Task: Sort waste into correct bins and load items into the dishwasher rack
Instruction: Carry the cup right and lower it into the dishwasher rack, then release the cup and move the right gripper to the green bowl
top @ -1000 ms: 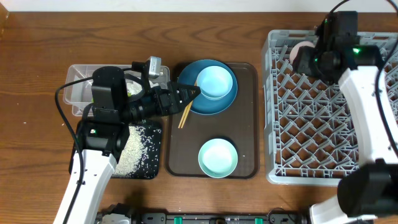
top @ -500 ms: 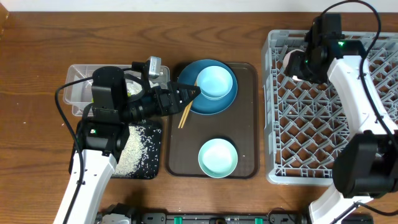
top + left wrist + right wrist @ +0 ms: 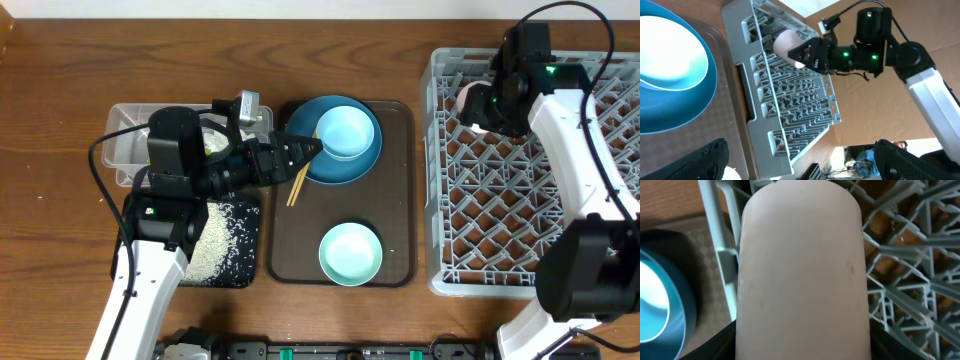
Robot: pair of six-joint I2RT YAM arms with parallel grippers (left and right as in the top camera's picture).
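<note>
My right gripper is going to carry the small pink cup (image 3: 467, 99) next, down and a little toward the rack's edge by the brown tray.
My right gripper (image 3: 478, 102) is shut on the small pink cup (image 3: 467, 99) and holds it over the far left corner of the grey dishwasher rack (image 3: 540, 230). The cup fills the right wrist view (image 3: 800, 270). My left gripper (image 3: 305, 150) is open and empty, hovering at the left edge of the dark blue plate (image 3: 322, 165), beside the wooden chopsticks (image 3: 297, 183). The light blue bowl (image 3: 345, 132) sits on the plate. The pale mint bowl (image 3: 350, 252) sits nearer on the brown tray. Rice (image 3: 212, 240) lies in the black tray. The clear tub (image 3: 128, 140) holds a wrapper (image 3: 212, 143).
The brown serving tray (image 3: 400, 200) lies between the bins and the rack. The left wrist view shows the rack (image 3: 790, 100) and the right arm (image 3: 875, 45) with the cup (image 3: 787, 44). Bare wooden table lies at the far side and left.
My right gripper has lowered the pink cup over the rack's far left corner, and then held still. The left arm has not moved.
</note>
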